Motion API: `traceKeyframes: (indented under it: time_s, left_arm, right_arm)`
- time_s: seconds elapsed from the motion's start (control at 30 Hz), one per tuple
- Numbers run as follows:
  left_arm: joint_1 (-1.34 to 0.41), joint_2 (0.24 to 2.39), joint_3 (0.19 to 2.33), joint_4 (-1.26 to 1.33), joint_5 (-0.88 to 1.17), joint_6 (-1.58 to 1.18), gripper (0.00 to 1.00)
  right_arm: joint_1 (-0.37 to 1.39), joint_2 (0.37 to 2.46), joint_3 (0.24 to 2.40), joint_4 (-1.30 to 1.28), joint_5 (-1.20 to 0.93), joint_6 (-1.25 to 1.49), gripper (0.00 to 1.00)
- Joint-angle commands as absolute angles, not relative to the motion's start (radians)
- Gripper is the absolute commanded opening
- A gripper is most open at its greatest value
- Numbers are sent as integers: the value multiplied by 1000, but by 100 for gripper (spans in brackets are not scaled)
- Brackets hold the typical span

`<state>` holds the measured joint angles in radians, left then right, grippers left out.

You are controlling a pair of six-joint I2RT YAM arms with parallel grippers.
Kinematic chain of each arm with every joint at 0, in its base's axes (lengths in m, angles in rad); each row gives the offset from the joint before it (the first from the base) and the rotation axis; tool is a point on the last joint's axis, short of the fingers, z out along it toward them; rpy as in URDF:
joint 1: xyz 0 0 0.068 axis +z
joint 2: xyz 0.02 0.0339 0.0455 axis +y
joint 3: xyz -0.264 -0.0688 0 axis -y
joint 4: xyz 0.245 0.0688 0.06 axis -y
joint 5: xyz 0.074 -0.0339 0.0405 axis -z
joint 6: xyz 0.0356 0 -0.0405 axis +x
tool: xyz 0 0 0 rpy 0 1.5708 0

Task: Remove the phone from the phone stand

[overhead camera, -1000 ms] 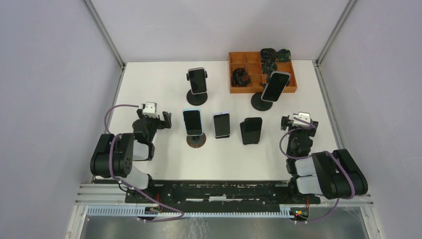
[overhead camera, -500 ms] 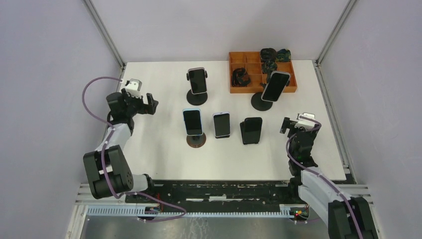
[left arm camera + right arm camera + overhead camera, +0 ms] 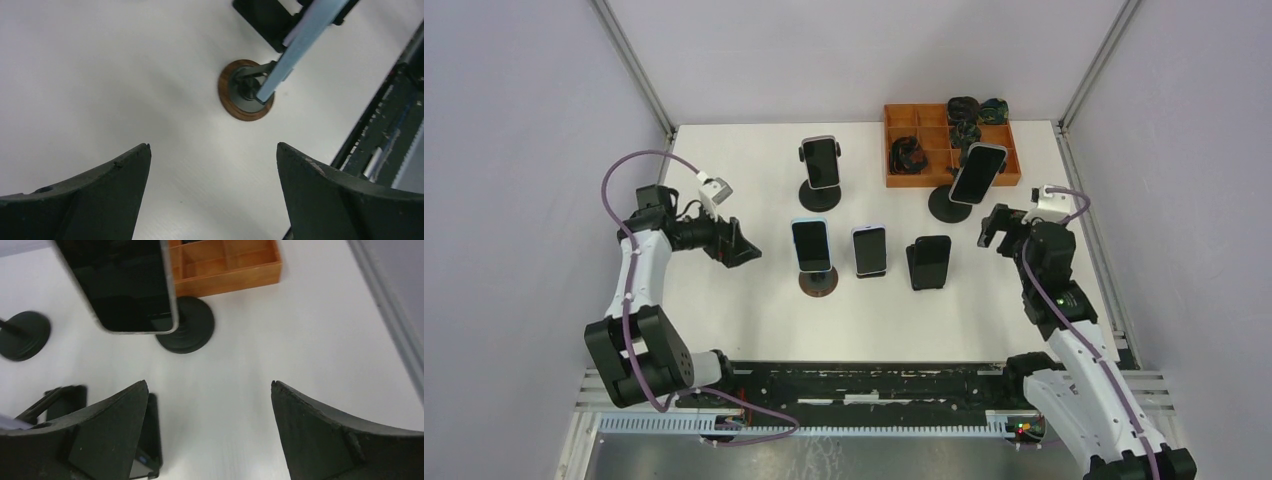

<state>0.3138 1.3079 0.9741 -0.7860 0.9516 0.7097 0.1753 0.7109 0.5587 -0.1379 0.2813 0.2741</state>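
The blue-edged phone is still on its stand. My right gripper swings to the left in the top view next and closes on the blue-edged phone's edge facing it.
Several phones stand on stands on the white table. A blue-edged phone rests on a brown round base; the left wrist view shows that base and the phone's edge. My left gripper is open, just left of it, with bare table between its fingers. A tilted phone sits on a black round base. My right gripper is open and empty, just right of and nearer than that base.
An orange compartment tray holding dark items stands at the back right. More phones on stands: one at the back, two in the front row. Walls close both sides.
The left gripper rose and turned just left of the blue-edged phone. The right arm stretched out and its gripper moved back toward the tilted phone. Both stayed open.
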Motion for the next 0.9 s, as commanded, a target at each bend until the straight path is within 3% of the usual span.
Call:
traceKeyframes:
  time_s: [0.0, 0.13, 0.27, 0.53, 0.87]
  left_arm:
    - [246, 1285, 1004, -976, 1118, 856, 100]
    - [163, 1309, 1003, -911, 1114, 773, 100]
    - [104, 1329, 996, -783, 1085, 647, 100]
    - [82, 1368, 1051, -802, 1044, 582, 100]
    - [219, 1412, 1132, -1024, 1059, 690, 100]
  right_arm:
    - [182, 679, 574, -242, 10, 323, 98]
    - [182, 651, 541, -152, -226, 312, 98]
    - [193, 739, 635, -226, -320, 296, 98]
    - [469, 849, 796, -206, -215, 302, 98]
    - [880, 1256, 1049, -145, -98, 235, 98]
